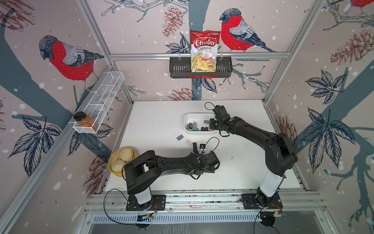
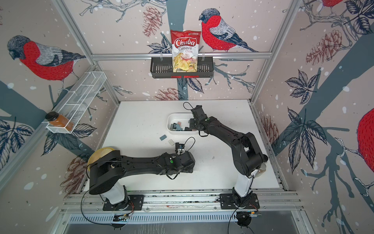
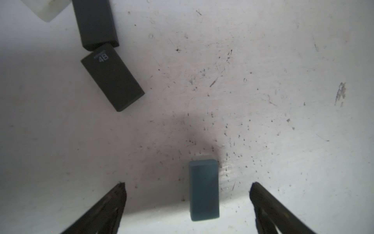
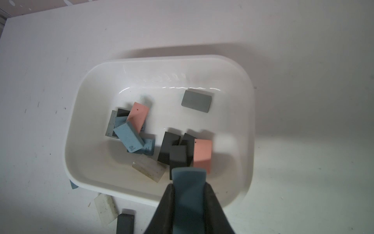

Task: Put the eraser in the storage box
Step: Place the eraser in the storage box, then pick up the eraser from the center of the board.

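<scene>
The right gripper lowers the blue-grey eraser (image 4: 189, 196) next toward the pink eraser inside the box's near rim (image 4: 202, 155). Then it lets go, since the blue-grey eraser's end already hangs over the box.
The storage box (image 4: 162, 58) is a shallow white tub holding several pink, blue, black and grey erasers; it shows in both top views (image 1: 187, 117) (image 2: 170, 119). My right gripper (image 4: 189, 184) hangs over the box's near rim, shut on a blue-grey eraser (image 4: 189, 196) that sticks out past the fingertips. In a top view the right gripper (image 1: 211, 126) sits at the box's right end. My left gripper (image 3: 188, 184) is open, low over the table, with a dark teal eraser (image 3: 204, 190) lying untouched between its fingers. In a top view the left gripper (image 1: 199, 150) is in front of the box.
Loose erasers lie on the table in front of the box: blue-grey (image 1: 179, 137), white (image 1: 188, 141) and black (image 1: 194, 145). Two black erasers (image 3: 113, 79) lie close to the left gripper. A yellow bowl of rolls (image 1: 121, 160) stands front left. A black basket (image 1: 176, 68) and wire rack (image 1: 101, 97) hang on the walls.
</scene>
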Controlling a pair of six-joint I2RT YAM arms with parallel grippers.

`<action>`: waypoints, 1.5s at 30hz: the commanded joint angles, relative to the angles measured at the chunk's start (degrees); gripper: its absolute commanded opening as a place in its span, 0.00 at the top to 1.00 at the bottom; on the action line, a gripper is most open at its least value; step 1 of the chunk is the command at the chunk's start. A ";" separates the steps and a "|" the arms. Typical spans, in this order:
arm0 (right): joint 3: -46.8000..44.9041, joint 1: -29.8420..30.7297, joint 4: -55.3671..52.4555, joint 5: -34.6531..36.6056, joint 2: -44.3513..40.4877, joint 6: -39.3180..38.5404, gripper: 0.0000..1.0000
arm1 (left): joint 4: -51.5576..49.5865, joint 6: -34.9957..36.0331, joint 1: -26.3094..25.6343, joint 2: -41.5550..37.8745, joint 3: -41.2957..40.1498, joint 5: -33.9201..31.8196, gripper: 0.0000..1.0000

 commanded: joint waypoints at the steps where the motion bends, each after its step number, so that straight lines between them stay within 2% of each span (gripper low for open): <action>1: 0.90 -0.55 1.07 -1.25 1.68 -0.23 0.77 | -2.55 -1.24 -0.42 1.79 2.23 -0.78 0.05; 8: 1.87 -0.91 0.92 -1.46 3.45 -0.18 0.76 | -4.16 -2.12 -0.69 4.15 3.71 -0.94 0.09; 14: 1.78 -0.82 0.71 -1.05 2.90 -0.02 0.68 | -6.55 -2.91 -0.91 4.78 4.73 -1.71 0.17; 20: 1.39 -0.56 0.39 0.71 2.05 -0.03 0.48 | -8.77 -3.43 -1.27 5.49 5.33 -2.25 0.22; 26: -0.01 0.01 0.75 2.11 -1.31 0.63 0.23 | -9.46 -3.28 -1.31 6.04 5.63 -2.29 0.28; 33: -6.24 1.74 2.71 6.51 -12.24 2.27 0.01 | -9.92 -2.57 -1.32 7.13 6.60 -2.46 0.35; 37: -11.65 2.26 3.51 9.24 -19.73 3.44 0.00 | -10.16 -2.18 -1.40 7.72 7.25 -2.26 0.43; 40: -16.26 2.34 3.57 12.19 -25.35 4.72 0.01 | -10.19 -2.20 -1.48 7.72 7.30 -2.08 0.45; 42: -19.34 2.34 3.48 13.68 -29.23 5.54 0.00 | -10.18 -2.16 -1.47 7.76 7.09 -1.99 0.52; 45: -24.03 2.48 3.43 15.38 -35.61 6.53 0.01 | -10.01 -2.20 -1.72 7.84 6.69 -1.56 0.58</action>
